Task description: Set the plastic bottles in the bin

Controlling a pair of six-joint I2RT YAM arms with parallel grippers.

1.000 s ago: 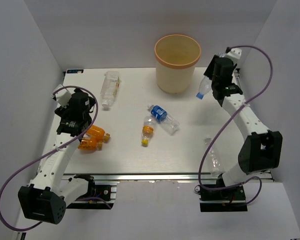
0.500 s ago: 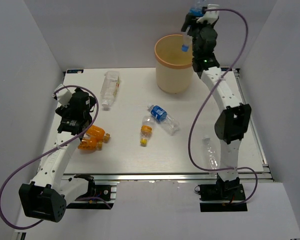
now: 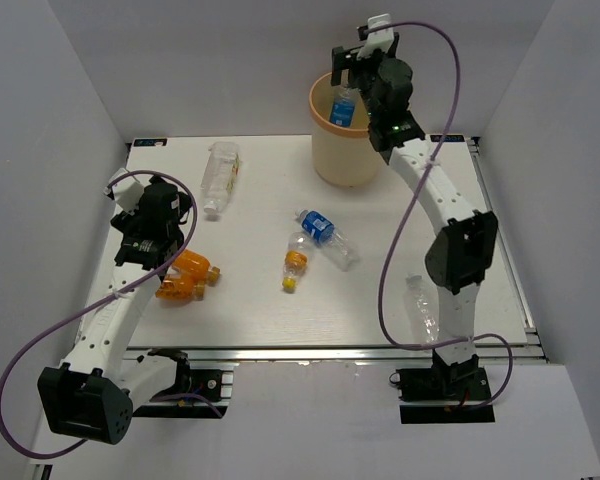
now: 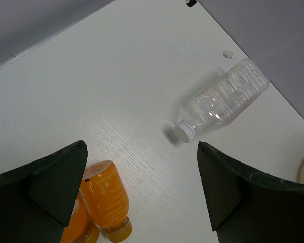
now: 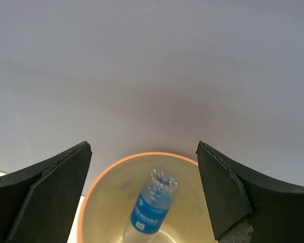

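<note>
My right gripper moves back and down onto the clear body of the mid-table blue-labelled bottle next, since the bottle in the bin (image 3: pixel 346 160) stands free of my fingers.
The beige bin (image 3: pixel 346 160) stands at the table's back. My right gripper (image 3: pixel 346 62) hangs open above its mouth. Below the open right gripper (image 5: pixel 142 148), a clear bottle with a blue label (image 5: pixel 153 210) stands tilted inside the bin (image 5: pixel 99 180), free of the fingers; from above the same bottle (image 3: pixel 345 104) shows inside the rim. My left gripper (image 3: pixel 159 211) is open and empty over two orange bottles (image 3: pixel 194 267) (image 3: pixel 177 290). In the left wrist view the gripper (image 4: pixel 142 147) frames an orange bottle (image 4: pixel 106 200) and a plain clear bottle (image 4: pixel 223 104).
A blue-labelled bottle (image 3: pixel 326 236) and a yellow-capped clear bottle (image 3: pixel 295 262) lie mid-table. A plain clear bottle (image 3: pixel 220 175) lies at the back left, and another (image 3: pixel 425 312) lies by the right arm's base. Grey walls close in on three sides.
My right arm swung from right of the bin to above it. Its jaws opened and the blue-labelled bottle dropped into the bin. The left arm stayed still.
</note>
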